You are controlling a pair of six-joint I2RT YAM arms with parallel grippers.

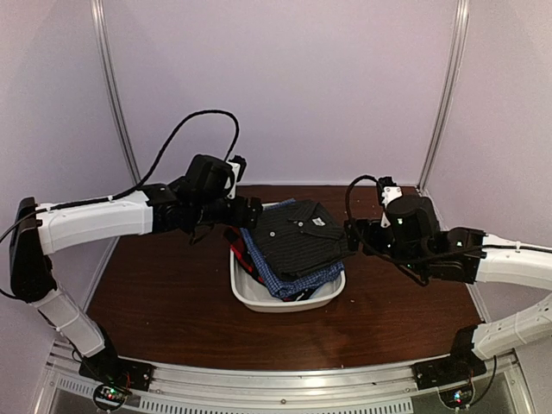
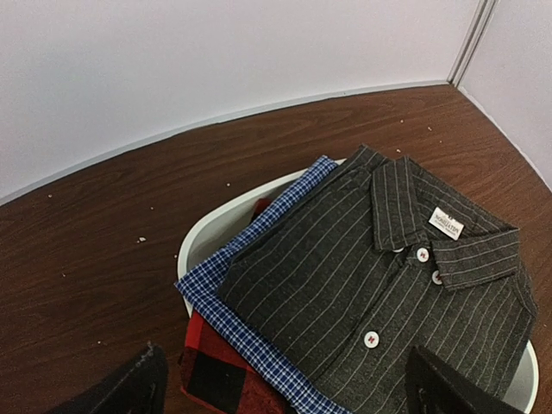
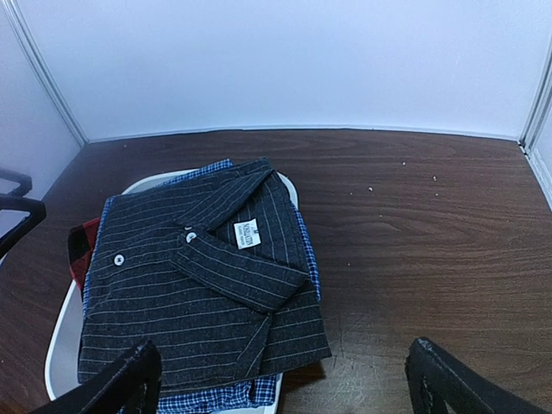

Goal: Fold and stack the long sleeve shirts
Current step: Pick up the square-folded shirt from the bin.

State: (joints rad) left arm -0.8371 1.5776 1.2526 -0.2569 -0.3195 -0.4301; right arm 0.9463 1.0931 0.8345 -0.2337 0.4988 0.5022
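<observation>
The black shirt is on top of the stack, so my left gripper will next move down and right in the top view onto it by the button farthest from its collar.
Three folded long sleeve shirts lie stacked in a white tub at the middle of the table. On top is the black pinstriped shirt, collar and white buttons facing up. Under it the blue-white check shirt shows at the edges. The red-and-dark shirt is lowest and spills over the tub's left rim. My left gripper hovers open at the tub's left side. My right gripper hovers open at its right side. Neither holds anything.
The brown wooden table is enclosed by pale walls at the back and both sides, with metal posts in the back corners. A metal rail runs along the near edge between the arm bases.
</observation>
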